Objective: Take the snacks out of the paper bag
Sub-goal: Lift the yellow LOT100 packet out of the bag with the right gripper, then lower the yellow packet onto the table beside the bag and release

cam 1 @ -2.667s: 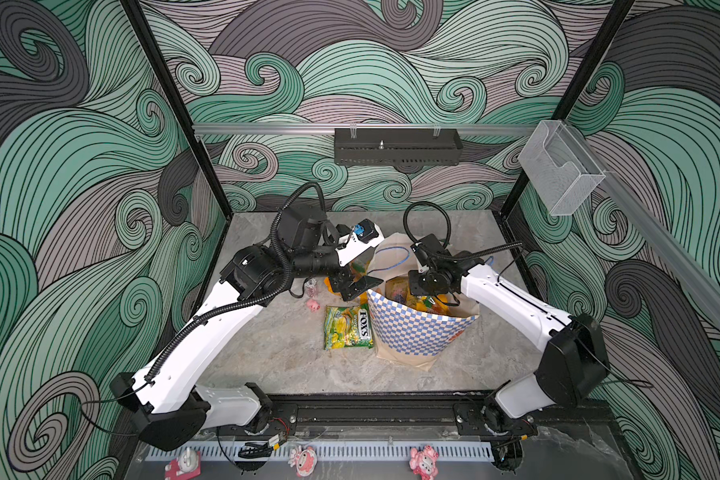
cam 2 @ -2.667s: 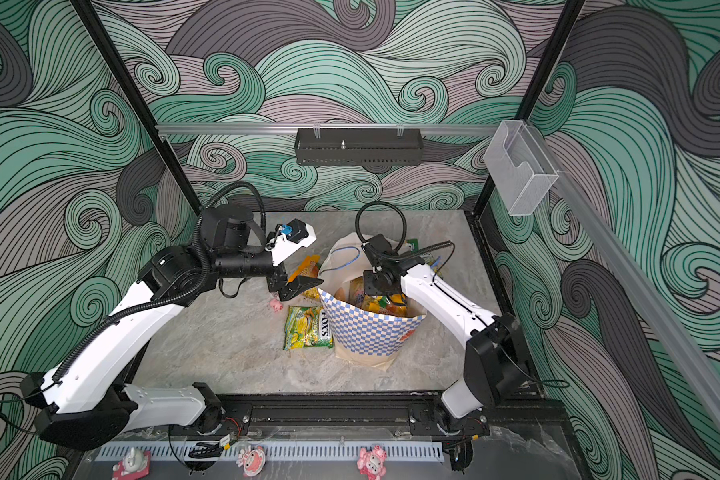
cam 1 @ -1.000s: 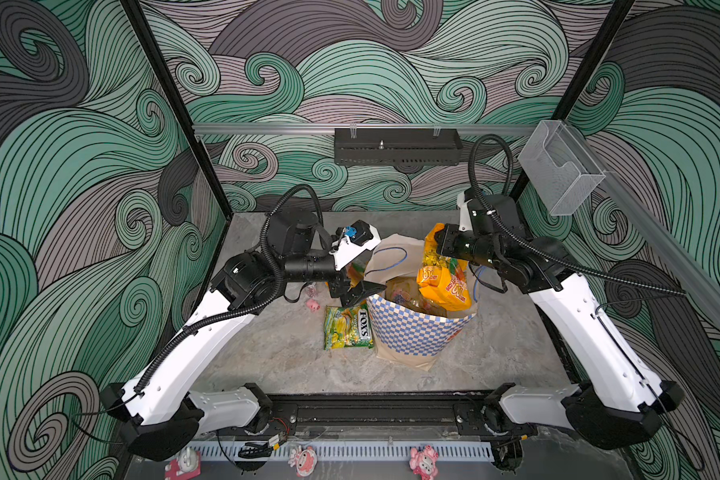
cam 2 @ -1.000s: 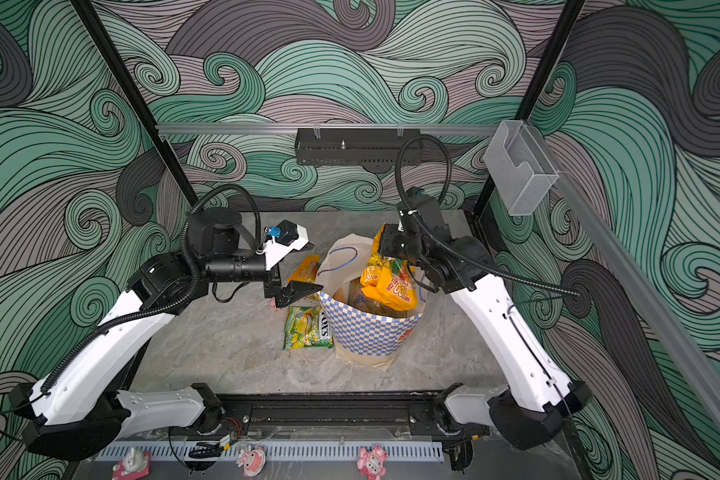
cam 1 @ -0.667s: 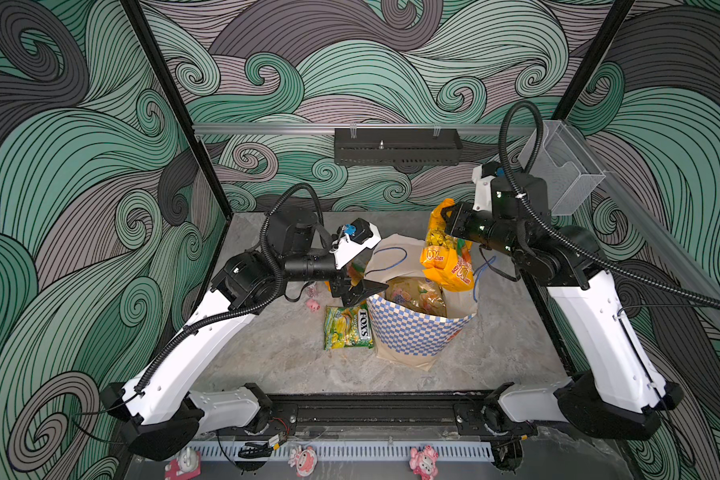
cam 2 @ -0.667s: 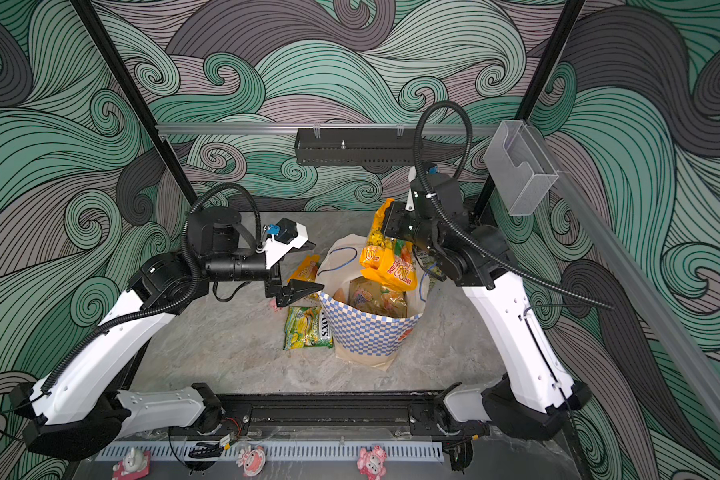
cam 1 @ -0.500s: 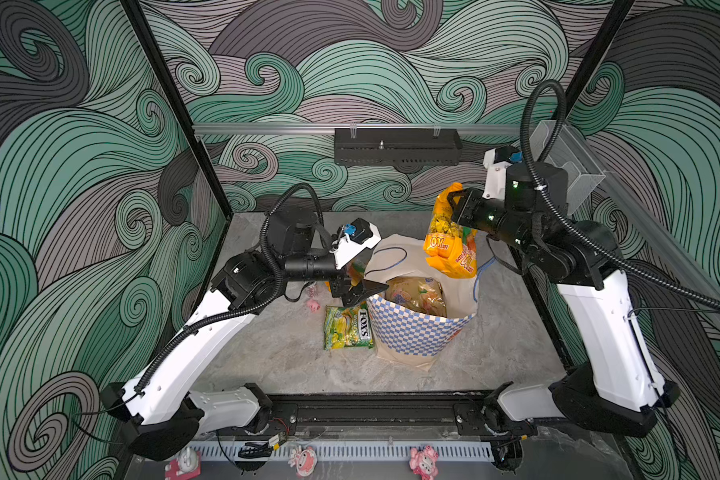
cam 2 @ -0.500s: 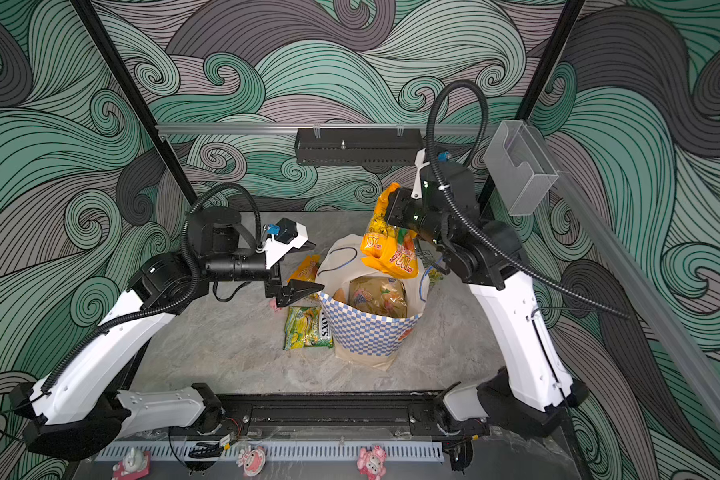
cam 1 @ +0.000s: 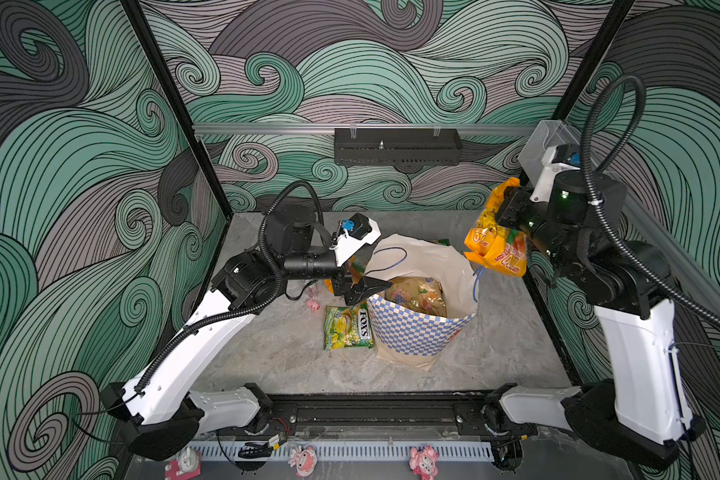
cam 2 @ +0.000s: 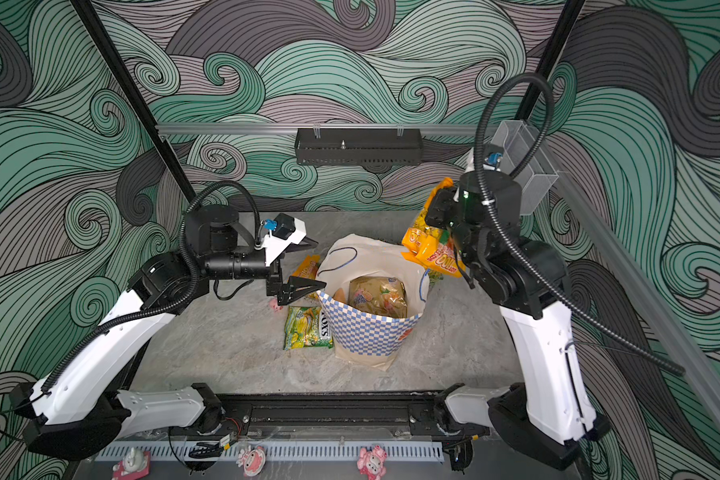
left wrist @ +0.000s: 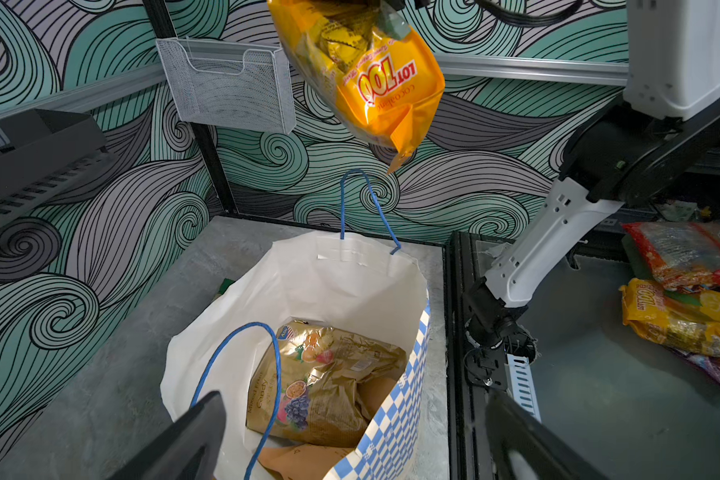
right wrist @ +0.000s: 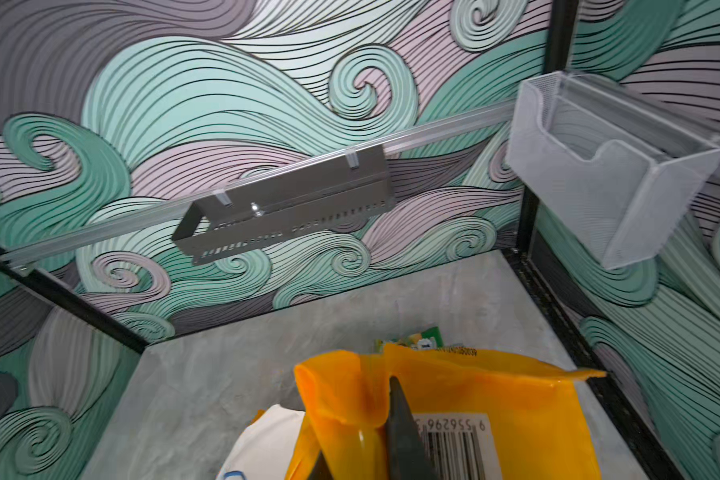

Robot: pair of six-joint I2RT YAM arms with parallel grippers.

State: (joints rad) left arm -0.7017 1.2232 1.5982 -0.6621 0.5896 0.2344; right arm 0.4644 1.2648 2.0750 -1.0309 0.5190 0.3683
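I will next lower my right gripper past the bag's rim and release the orange snack packet's top edge, as bare tabletop (cam 1: 496,318) beside the bag lies below it.
The paper bag (cam 1: 420,332) (cam 2: 371,332) (left wrist: 337,282) stands open in the middle of the table, with a tan-gold snack packet (cam 1: 416,295) (cam 2: 377,295) (left wrist: 325,382) inside. My right gripper (cam 1: 501,208) (cam 2: 437,208) (right wrist: 366,436) is shut on the top edge of an orange snack packet (cam 1: 495,245) (cam 2: 433,249) (left wrist: 375,83) (right wrist: 495,407), which hangs high above the bag's right rim. My left gripper (cam 1: 368,270) (cam 2: 308,266) (left wrist: 354,415) is open at the bag's left rim, holding nothing. A green-yellow FOX'S packet (cam 1: 348,326) (cam 2: 308,328) lies flat left of the bag. Another orange packet (cam 2: 306,268) lies behind the left gripper.
A tiny pink pig figurine (cam 1: 312,304) (cam 2: 274,304) sits left of the FOX'S packet. A green packet (right wrist: 412,343) lies behind the bag. A black tray (cam 1: 398,146) and a clear holder (cam 1: 545,145) hang on the walls. More packets (left wrist: 682,291) lie outside the frame.
My right gripper has lifted the orange packet out of the bag, up and to the right. The left arm has stayed at the bag's rim.
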